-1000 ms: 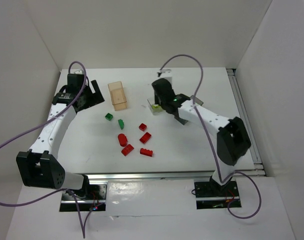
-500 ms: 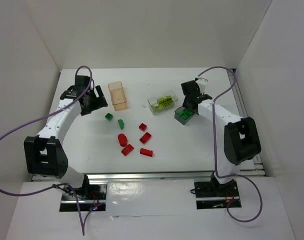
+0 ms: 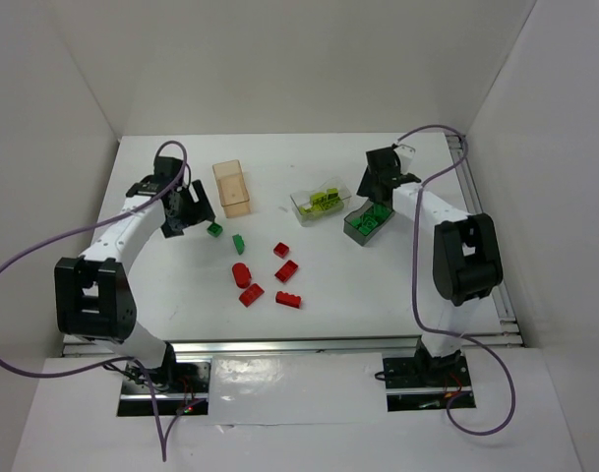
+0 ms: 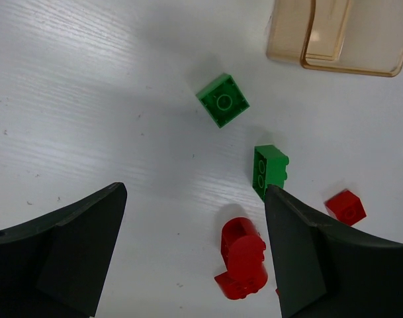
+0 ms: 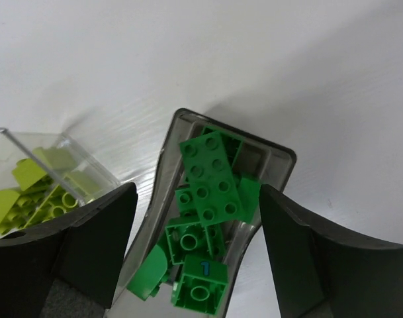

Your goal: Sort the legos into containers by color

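Observation:
I will next move my left gripper to the right in the top view and down onto the green lego nearest the peach container, because its sides are free with bare table around them.
Two dark green legos (image 3: 214, 229) (image 3: 238, 243) and several red legos (image 3: 286, 270) lie loose mid-table. My left gripper (image 3: 186, 208) hovers open just left of them; its wrist view shows the green legos (image 4: 222, 100) (image 4: 270, 171) ahead and a red one (image 4: 243, 257) between the open fingers (image 4: 194, 189). The peach container (image 3: 232, 188) stands behind them. My right gripper (image 3: 378, 177) hangs open and empty (image 5: 198, 189) over the dark grey container (image 5: 280, 156), which holds several green legos (image 5: 211, 185). The clear container (image 3: 320, 205) holds yellow-green legos (image 5: 36, 192).
White walls enclose the table on the left, back and right. A metal rail (image 3: 481, 226) runs along the right edge close to the grey container. Purple cables loop over both arms.
My right arm swung from the clear container over to the dark grey container and its jaws opened. My left gripper sank lower, toward the table.

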Controlling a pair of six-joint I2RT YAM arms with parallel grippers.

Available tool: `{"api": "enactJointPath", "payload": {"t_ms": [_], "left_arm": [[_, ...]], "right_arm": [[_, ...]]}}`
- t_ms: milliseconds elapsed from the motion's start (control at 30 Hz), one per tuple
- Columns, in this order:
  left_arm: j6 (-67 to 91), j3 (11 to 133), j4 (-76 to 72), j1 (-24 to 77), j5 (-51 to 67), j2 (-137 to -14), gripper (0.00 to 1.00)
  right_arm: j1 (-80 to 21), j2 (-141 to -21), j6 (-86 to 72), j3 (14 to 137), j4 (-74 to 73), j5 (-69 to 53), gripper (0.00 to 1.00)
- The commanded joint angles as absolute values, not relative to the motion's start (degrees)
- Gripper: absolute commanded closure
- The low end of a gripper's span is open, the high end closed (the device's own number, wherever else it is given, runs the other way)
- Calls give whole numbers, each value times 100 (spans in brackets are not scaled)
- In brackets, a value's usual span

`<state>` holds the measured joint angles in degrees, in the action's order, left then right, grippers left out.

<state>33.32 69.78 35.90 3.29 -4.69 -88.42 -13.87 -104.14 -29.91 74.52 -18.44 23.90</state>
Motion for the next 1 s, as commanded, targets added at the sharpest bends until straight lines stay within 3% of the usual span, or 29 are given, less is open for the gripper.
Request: {"api": "enactJointPath", "payload": {"t_ms": [0,200,467,967], "left_arm": [[3437,6891,3533,351,-422,-8920,6],[3210,6777,3201,474,-475,-9158,12],[3375,7022,2920,615,-677,-9967,9],[3586,7259,2242,720,-1134,-10898,16]], "right_arm": [[-1652,-9968,-2900,7350,-1574,2539,19],[-2390,-9001,-2838,6601,-1406,2540,30],[-2882,-8745,-3076,6494,-1828,2725,27],[-2936,-8798,-3023,6618,-2013,2961,27]]}}
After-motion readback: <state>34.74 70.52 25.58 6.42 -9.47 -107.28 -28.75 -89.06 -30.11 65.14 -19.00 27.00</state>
